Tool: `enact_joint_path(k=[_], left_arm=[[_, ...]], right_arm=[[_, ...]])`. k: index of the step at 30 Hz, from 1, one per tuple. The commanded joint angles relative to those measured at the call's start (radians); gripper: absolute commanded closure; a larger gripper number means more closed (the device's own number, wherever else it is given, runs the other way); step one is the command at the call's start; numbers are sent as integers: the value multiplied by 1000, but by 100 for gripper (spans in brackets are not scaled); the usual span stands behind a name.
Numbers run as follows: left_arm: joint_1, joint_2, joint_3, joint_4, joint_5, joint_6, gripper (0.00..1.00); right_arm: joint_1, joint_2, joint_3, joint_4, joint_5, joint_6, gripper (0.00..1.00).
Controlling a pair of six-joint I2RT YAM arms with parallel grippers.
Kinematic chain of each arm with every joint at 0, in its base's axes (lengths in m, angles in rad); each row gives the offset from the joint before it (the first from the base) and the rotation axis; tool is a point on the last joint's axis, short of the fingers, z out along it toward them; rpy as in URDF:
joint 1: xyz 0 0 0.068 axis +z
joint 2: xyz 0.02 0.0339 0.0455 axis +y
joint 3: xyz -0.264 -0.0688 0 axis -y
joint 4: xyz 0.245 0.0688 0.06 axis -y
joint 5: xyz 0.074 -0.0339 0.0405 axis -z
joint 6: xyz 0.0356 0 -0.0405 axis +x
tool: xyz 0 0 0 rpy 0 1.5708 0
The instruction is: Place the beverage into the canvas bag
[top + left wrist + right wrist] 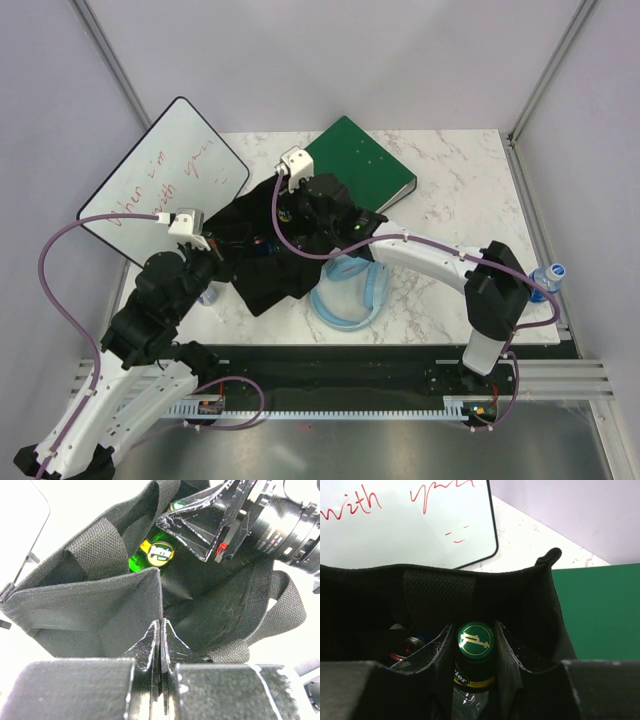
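I will lower the bottle farther past the bag's rim with my right gripper, into the bag's deep inside below, and let it go, because the bag's sides are already around it.
The beverage is a green glass bottle (475,641) with a green and gold cap and a yellow label. It stands upright inside the black canvas bag (268,285), whose creased wall (440,597) rises behind it. My right gripper (474,630) is down in the bag, shut on the bottle's neck just under the cap. In the left wrist view the bottle (150,555) shows deep in the bag (90,610), beside the right gripper's fingers (197,527). My left gripper (161,624) is shut on the bag's near rim and holds the mouth open. From above, the left gripper (218,250) is at the bag's left edge and the right gripper (300,215) is over its middle.
A green binder (362,165) lies behind the bag on the right. A whiteboard (165,180) with red writing leans at the left. A light blue ring-shaped thing (350,295) lies in front of the bag. A plastic water bottle (548,277) sits at the table's right edge. A round metal can top (409,647) shows inside the bag.
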Motion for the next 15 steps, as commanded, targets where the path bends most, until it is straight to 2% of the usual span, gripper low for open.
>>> enact_joint_path(k=[1, 4, 11, 15], left_arm=[[2, 1, -12, 21, -9, 25, 98], [2, -4, -12, 20, -12, 26, 98], [2, -2, -14, 18, -11, 30, 98], [2, 2, -12, 20, -8, 26, 98]], right_arm=[[-3, -45, -8, 173, 17, 41, 100], [-4, -42, -37, 207, 29, 41, 100], [-4, 7, -25, 98, 20, 47, 100], [-6, 24, -49, 110, -6, 47, 100]])
